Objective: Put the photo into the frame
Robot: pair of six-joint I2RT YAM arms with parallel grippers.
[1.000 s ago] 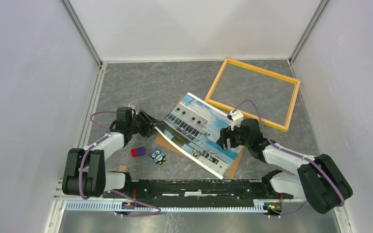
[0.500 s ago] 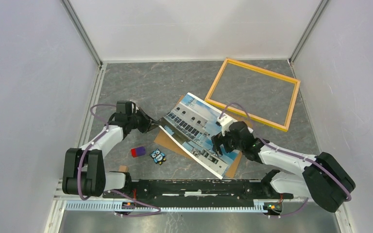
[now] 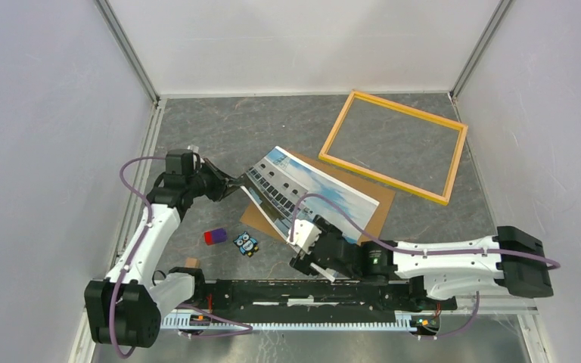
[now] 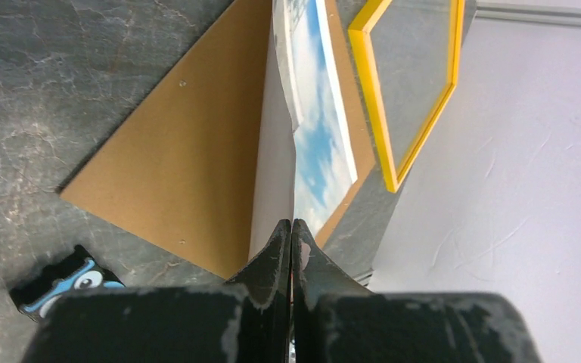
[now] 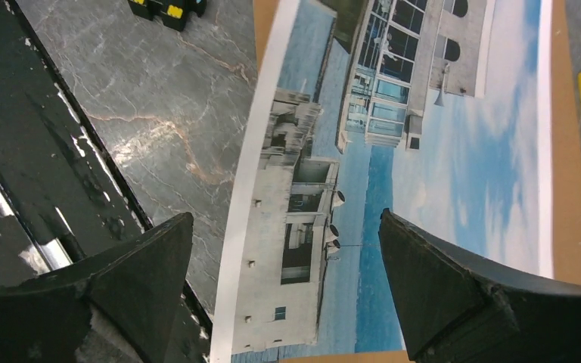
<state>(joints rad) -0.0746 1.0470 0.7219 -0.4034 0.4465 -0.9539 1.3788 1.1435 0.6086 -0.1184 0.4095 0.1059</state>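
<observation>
Only my left gripper holds the photo. I will gently move my right gripper to the right in the top view and close it on the photo's near corner.
The photo (image 3: 310, 193), a print of a white building under blue sky, lies tilted over a brown backing panel (image 3: 374, 215) at mid-table. My left gripper (image 3: 238, 184) is shut on the photo's left corner and holds that end raised. In the left wrist view the closed gripper (image 4: 291, 227) pinches the sheet edge-on, white back (image 4: 272, 174) to the left. My right gripper (image 3: 306, 261) hovers open over the photo's near corner. Its view shows the gripper (image 5: 284, 219) spread wide above the print (image 5: 424, 151), touching nothing. The yellow-orange frame (image 3: 393, 145) lies flat at the back right.
A purple-and-red block (image 3: 214, 237), a small owl tile (image 3: 247, 243) and a tiny wooden block (image 3: 191, 263) lie near the left arm. The black base rail (image 3: 302, 291) runs along the near edge. White walls close in three sides.
My left gripper shut on the photo's corner and lifted it, uncovering more of the brown panel. The right gripper opened wider and swung from the photo's right edge to its near corner.
</observation>
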